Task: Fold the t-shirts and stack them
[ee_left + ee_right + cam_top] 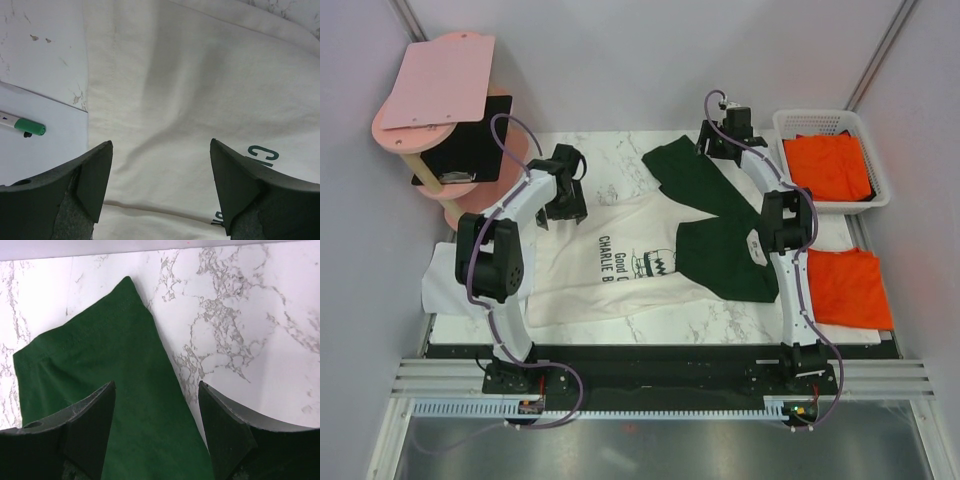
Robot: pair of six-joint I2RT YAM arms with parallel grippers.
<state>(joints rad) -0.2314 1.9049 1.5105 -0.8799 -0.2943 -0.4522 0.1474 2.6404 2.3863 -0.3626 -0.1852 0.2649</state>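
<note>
My right gripper moves down onto the green sleeve's edge facing the basket (171, 369) next, near the sleeve's far tip, and closes, since that edge lies between my open fingers.
The cream-white t-shirt (610, 265) with dark green sleeves and a Charlie Brown print lies spread on the marble table (610, 145). One green sleeve (692, 180) stretches toward the back, the other (725, 255) lies folded at mid-right. My left gripper (563, 207) hovers open over the shirt's left part; its wrist view shows cream cloth (190, 95) between the fingers. My right gripper (713, 142) is open over the far sleeve's tip (100, 365). One orange t-shirt (848, 287) lies flat at the right, more orange cloth (830, 165) fills the basket.
A white plastic basket (880, 170) stands at the back right. A pink stand (435, 95) with a black plate rises at the back left. White paper sheets (40, 145) with a green-capped marker (27, 127) lie left of the shirt.
</note>
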